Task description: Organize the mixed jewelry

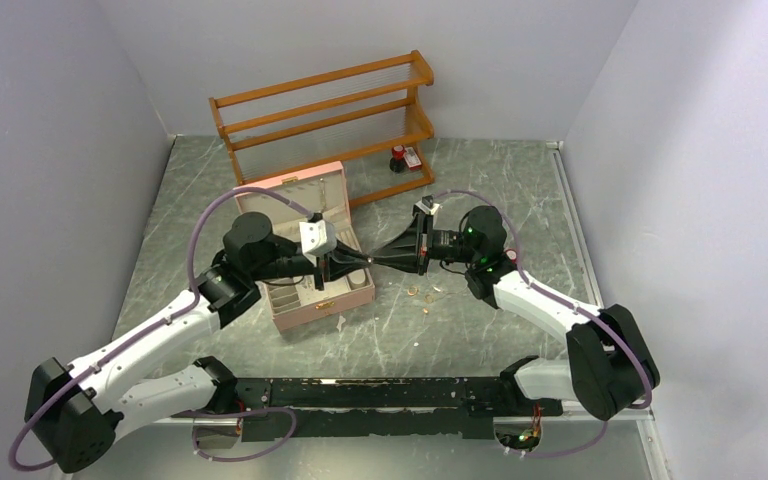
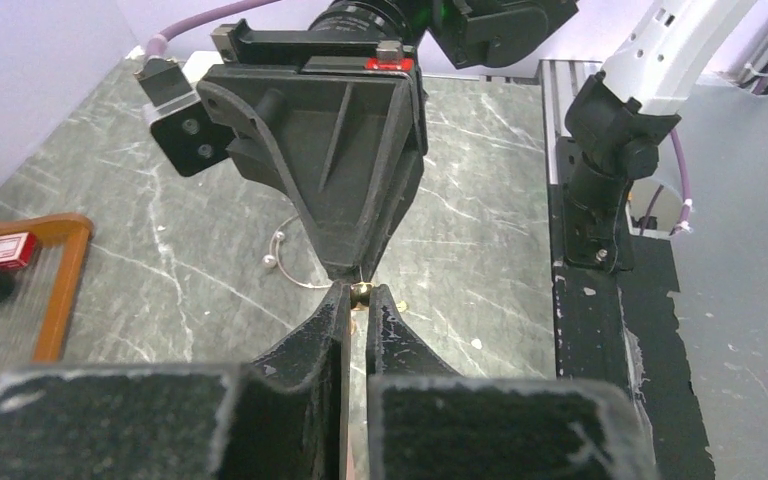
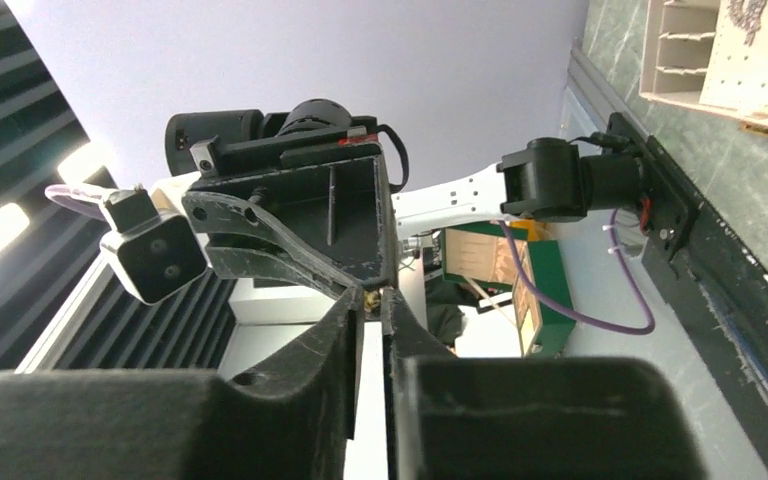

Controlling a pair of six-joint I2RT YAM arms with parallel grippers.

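The robot needs to turn its left gripper with its fingers down and lower it onto the box's holed panel (image 1: 314,293) to release the gold piece, because other jewelry already lies there.
My two grippers meet tip to tip in the air, just right of the open pink box (image 1: 320,312). The left gripper (image 2: 358,292) is shut on a tiny gold piece (image 2: 360,291) of the mixed jewelry. The right gripper (image 3: 372,295) points straight at the left one, and its tips pinch the same gold piece (image 3: 371,299) from the other side. In the top view the left gripper (image 1: 363,262) and the right gripper (image 1: 380,261) touch noses. More loose jewelry (image 1: 425,298) lies on the table below and to the right. A thin hoop with pearl ends (image 2: 290,262) lies there too.
A wooden two-tier rack (image 1: 325,110) stands at the back, with a red-capped black bottle (image 1: 398,158) by its right foot. The box's padded lid (image 1: 300,200) leans open toward the rack. A black rail (image 1: 380,395) runs along the near edge between the arm bases.
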